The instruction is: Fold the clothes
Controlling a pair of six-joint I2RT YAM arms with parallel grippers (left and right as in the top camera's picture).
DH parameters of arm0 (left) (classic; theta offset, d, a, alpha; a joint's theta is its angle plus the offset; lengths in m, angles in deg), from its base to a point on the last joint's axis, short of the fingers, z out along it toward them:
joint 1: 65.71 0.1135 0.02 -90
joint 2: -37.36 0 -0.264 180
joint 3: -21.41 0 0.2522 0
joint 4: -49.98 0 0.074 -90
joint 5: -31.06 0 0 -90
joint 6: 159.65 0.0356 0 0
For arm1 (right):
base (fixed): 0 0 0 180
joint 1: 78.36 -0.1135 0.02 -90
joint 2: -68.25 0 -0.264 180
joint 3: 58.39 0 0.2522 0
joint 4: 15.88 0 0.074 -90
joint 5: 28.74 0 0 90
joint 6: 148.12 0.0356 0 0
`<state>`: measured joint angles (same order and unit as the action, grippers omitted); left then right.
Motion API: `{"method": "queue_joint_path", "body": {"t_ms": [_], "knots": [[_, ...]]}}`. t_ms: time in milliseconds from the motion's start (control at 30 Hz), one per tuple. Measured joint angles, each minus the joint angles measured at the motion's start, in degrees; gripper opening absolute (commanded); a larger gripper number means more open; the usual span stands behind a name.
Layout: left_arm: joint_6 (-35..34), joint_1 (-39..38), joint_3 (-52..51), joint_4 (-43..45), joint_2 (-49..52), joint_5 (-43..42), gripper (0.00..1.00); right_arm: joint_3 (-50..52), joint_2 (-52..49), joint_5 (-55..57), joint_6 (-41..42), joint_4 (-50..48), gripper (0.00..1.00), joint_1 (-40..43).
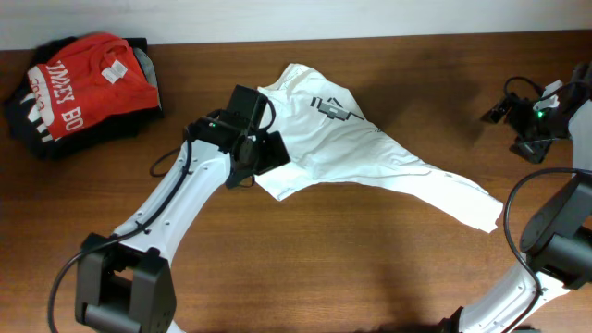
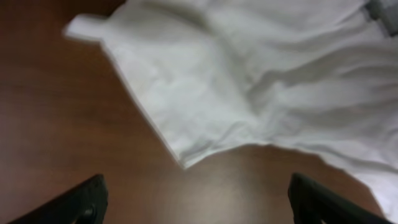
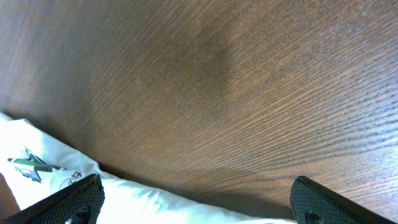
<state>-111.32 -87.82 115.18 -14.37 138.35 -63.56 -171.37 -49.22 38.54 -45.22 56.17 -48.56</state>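
Note:
The left gripper should next lower onto the white T-shirt's edge by the T-shirt's near corner (image 1: 280, 193) (image 2: 188, 155), because that corner sticks out over bare wood, clear of other folds.
The white T-shirt (image 1: 370, 153) lies crumpled and spread across the middle of the wooden table, with its small dark emblem (image 1: 330, 108) facing up. One part trails to the right (image 1: 462, 199). My left gripper (image 1: 264, 153) is open and empty, low over the shirt's left edge. In the left wrist view the shirt (image 2: 249, 81) fills the top, and the open fingers (image 2: 199, 205) hover over bare wood just short of its corner. My right gripper (image 1: 507, 106) is open and empty at the far right, away from the shirt. The right wrist view (image 3: 199, 208) shows the shirt's edge (image 3: 56, 174) below.
A red shirt with white lettering (image 1: 88, 79) lies on dark folded garments (image 1: 28, 120) at the back left corner. Bare wooden table (image 1: 351, 268) lies in front of the shirt. The table's far edge (image 1: 370, 37) runs along the top.

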Motion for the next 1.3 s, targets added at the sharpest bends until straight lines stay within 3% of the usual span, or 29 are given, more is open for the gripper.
{"method": "queue_joint_path", "body": {"t_ms": [200, 533, 633, 700, 867, 1033, 1200, 1300], "knots": [[-1.55, 0.0, 0.04, -2.29, 8.35, 1.49, 0.93, 0.0, 0.0, 0.0, -0.02, 0.02, 0.99, 0.0], [-1.92, -0.02, 0.11, 1.97, 16.48, 3.39, 0.89, 0.0, 0.0, 0.0, 0.0, 0.04, 0.99, 0.0], [-1.92, -0.02, 0.13, 2.45, 16.57, 3.67, 0.71, 0.0, 0.0, 0.0, 0.0, 0.04, 0.99, 0.0], [-2.27, 0.0, 0.15, 2.6, 16.7, 4.28, 0.66, 0.0, 0.0, 0.0, 0.02, 0.02, 0.99, 0.0], [-2.16, 0.02, 0.96, 2.47, 17.53, 5.53, 0.28, 0.0, 0.0, 0.0, 0.0, 0.04, 0.99, 0.0], [-2.43, 0.0, 1.14, 5.92, 17.77, 5.7, 0.0, 0.0, 0.0, 0.0, 0.0, 0.02, 0.99, 0.0], [-2.34, -0.07, 1.44, 6.23, 17.97, 5.84, 0.0, 0.0, 0.0, 0.0, 0.0, 0.04, 0.99, 0.0], [-2.36, 0.55, 3.96, -1.36, 18.78, 8.41, 0.0, 0.0, 0.0, 0.0, -0.02, 0.04, 0.99, 0.0]]}}
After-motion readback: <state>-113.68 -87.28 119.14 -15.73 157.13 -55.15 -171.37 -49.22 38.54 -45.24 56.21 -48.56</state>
